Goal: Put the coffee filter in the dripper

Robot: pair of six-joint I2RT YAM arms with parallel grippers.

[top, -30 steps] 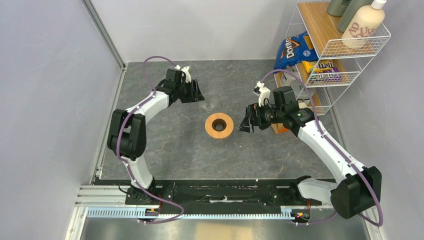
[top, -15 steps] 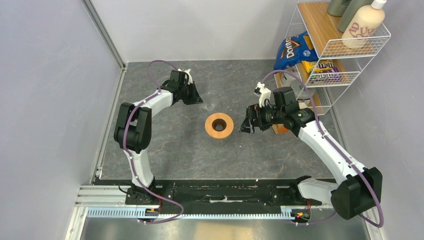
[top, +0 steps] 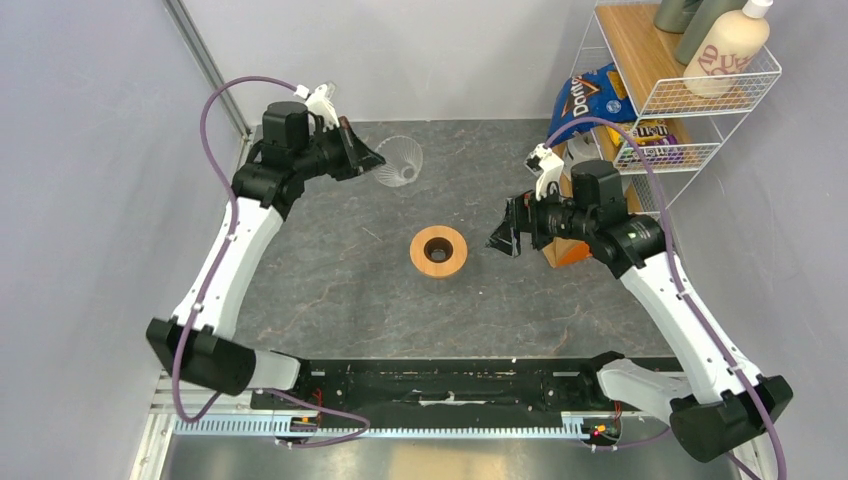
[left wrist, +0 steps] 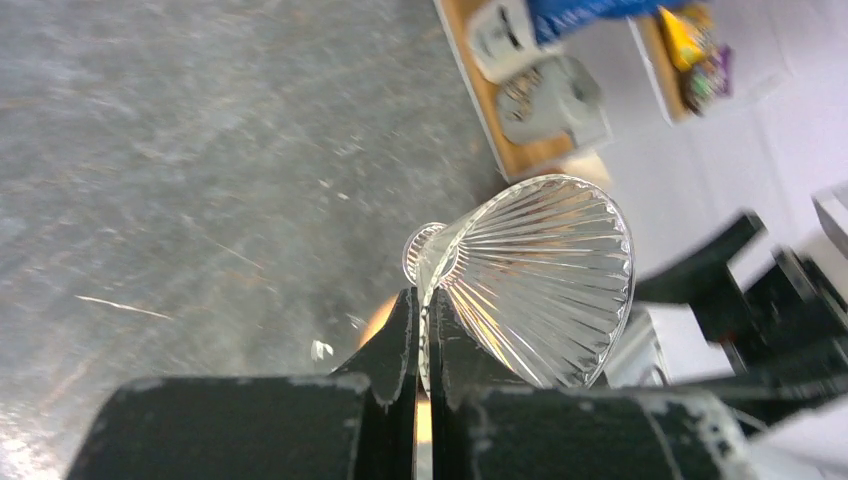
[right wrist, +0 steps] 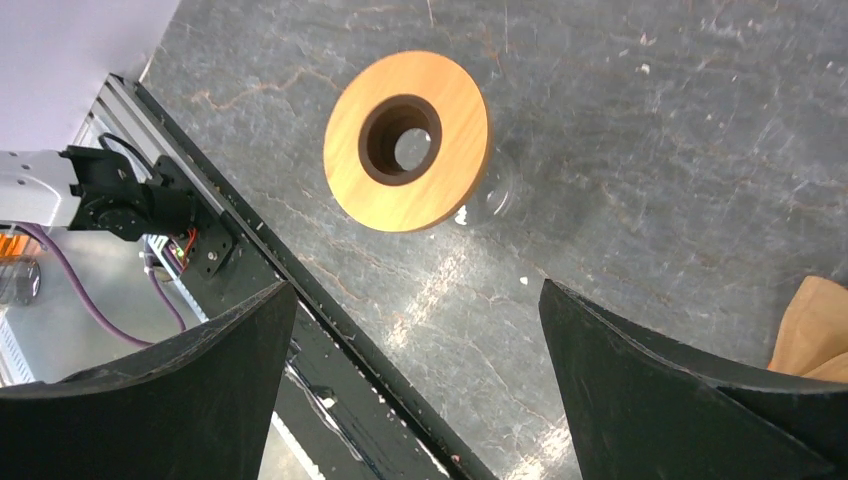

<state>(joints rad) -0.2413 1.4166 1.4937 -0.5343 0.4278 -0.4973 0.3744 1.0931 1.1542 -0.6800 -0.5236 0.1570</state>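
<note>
My left gripper must go back and down, to release the cone in the wooden ring's empty hole (top: 438, 250), below and to the gripper's right in the top view.
My left gripper (top: 366, 160) (left wrist: 423, 300) is shut on the glass edge of the dripper (top: 398, 160) (left wrist: 540, 280), a clear ribbed cone. It holds the cone upright, its wide mouth up, above the table's back left. The orange-brown wooden ring (top: 438, 251) (right wrist: 407, 140) lies apart from it, raised on a clear glass vessel in the middle of the table. My right gripper (top: 505, 236) (right wrist: 415, 290) hangs open to the right of the ring, nothing between its fingers. A tan paper corner, the coffee filter (top: 566, 252) (right wrist: 815, 325), shows under my right arm, mostly hidden.
A white wire shelf (top: 655, 100) stands at the back right with a blue chip bag (top: 585, 98), candy packs and bottles. Grey walls close in on the left and at the back. The black base rail (top: 450, 385) runs along the near edge.
My left gripper has closed on the glass cone and raised it off the table, swinging back and left. My right arm has risen slightly, still open.
</note>
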